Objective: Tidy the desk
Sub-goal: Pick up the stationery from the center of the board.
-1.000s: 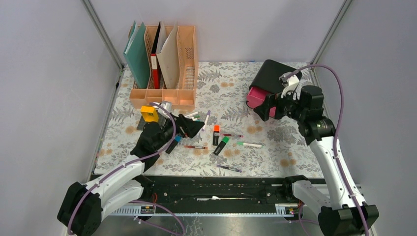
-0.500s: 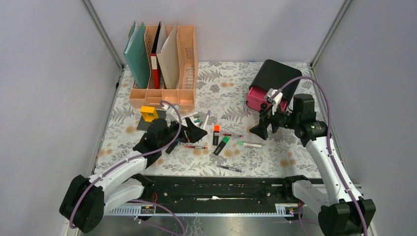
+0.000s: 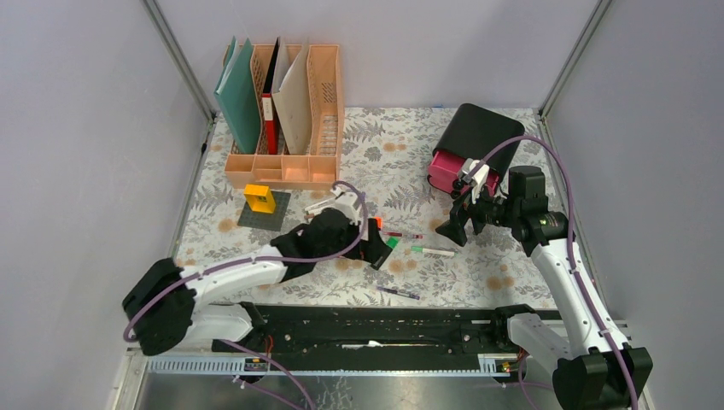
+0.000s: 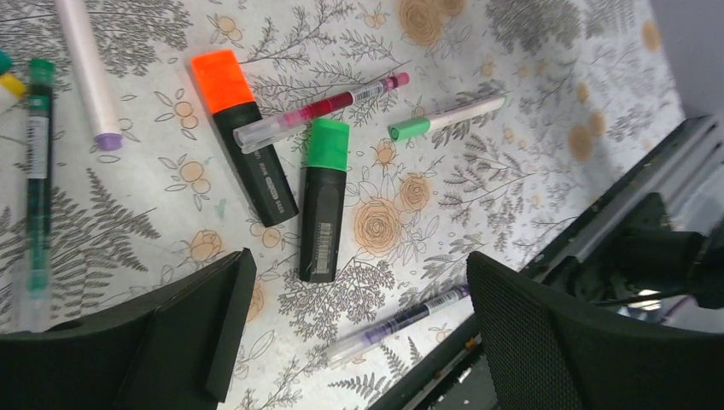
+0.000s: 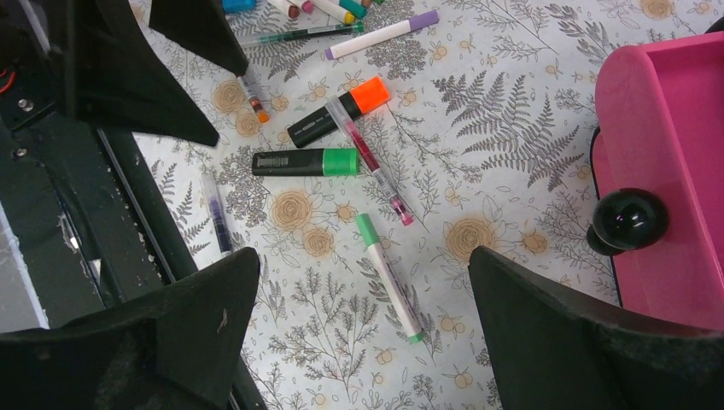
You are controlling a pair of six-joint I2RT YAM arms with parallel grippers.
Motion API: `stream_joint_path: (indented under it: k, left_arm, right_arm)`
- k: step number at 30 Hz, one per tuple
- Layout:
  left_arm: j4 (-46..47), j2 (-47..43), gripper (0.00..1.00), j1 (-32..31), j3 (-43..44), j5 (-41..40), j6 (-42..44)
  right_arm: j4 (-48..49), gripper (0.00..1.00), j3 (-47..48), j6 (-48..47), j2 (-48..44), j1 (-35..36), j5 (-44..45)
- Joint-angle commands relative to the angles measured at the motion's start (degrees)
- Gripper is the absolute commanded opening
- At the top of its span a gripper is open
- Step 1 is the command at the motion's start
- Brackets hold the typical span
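Note:
I will next lower my left gripper toward the right in the top view to straddle the green highlighter's black body [image 4: 324, 209], lengthwise below between its open fingers.
The desk [image 3: 401, 145] wears a white cloth with grey ferns and tan flowers. Pens and markers lie scattered across its middle. My left gripper [image 4: 359, 295] hangs open above an orange highlighter [image 4: 243, 137], a green highlighter [image 4: 324, 201] and a purple pen [image 4: 401, 320], holding nothing. In the top view the left gripper [image 3: 374, 243] covers the highlighters. My right gripper [image 5: 359, 290] is open and empty above a green-capped white marker [image 5: 388, 278]. It hovers just front-left of the pink drawer [image 5: 674, 171]; from above, the right gripper [image 3: 457, 229] shows there.
A peach file rack [image 3: 286, 111] with folders stands at the back left. The black-and-pink drawer box [image 3: 470, 141] sits at the back right, its drawer pulled out. A yellow block on a dark plate [image 3: 262, 202] lies left of centre. More markers [image 4: 85, 68] lie by the left gripper.
My left arm has swung right, from the marker cluster to above the highlighters. My right gripper came away from the drawer, down and to the front over the desk. Both stayed open.

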Motion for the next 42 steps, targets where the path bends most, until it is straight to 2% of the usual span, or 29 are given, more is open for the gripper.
stream_joint_path:
  k: [1, 7, 13, 18, 22, 24, 29, 32, 39, 42]
  left_arm:
    - [-0.5, 6.5, 0.99, -5.1, 5.4, -9.6, 2.5]
    - [-3.8, 15.6, 0.98, -10.1, 11.2, -16.0, 3.3]
    - [-7.1, 23.2, 0.96, -12.9, 16.3, -19.1, 4.2]
    - [-8.0, 26.9, 0.9, -13.7, 18.3, -20.5, 4.5]
    - [-8.7, 29.4, 0.82, -13.7, 20.0, -20.8, 5.4]
    - [-9.2, 30.8, 0.74, -13.7, 21.0, -20.9, 6.1]
    - [-11.5, 34.0, 0.68, -13.7, 23.4, -22.4, 7.1]
    - [-11.9, 35.5, 0.55, -13.7, 24.1, -22.8, 7.5]
    - [-11.9, 36.9, 0.41, -13.7, 24.6, -22.0, 7.4]
    - [-11.7, 37.0, 0.24, -13.7, 24.4, -21.3, 7.2]
  right_arm:
    - [-0.2, 1.0, 0.9, -1.1, -0.8, 0.3, 1.3]
    - [-0.3, 1.0, 1.0, -1.1, -0.6, 0.3, 2.1]
    - [-0.4, 1.0, 1.0, -1.3, -0.6, 0.3, 2.5]
    - [-0.5, 1.0, 1.0, -1.3, -0.7, 0.3, 2.4]
    - [-0.5, 1.0, 1.0, -1.3, -0.8, 0.3, 2.4]
    - [-0.5, 1.0, 0.9, -1.4, -0.8, 0.3, 2.3]
    - [-0.5, 1.0, 0.9, -1.5, -0.9, 0.3, 2.3]
    - [-0.6, 1.0, 0.9, -1.6, -0.9, 0.3, 2.3]
    - [-0.7, 1.0, 1.1, -1.6, -0.8, 0.3, 2.1]
    - [-0.9, 1.0, 1.1, -1.8, -0.8, 0.3, 2.0]
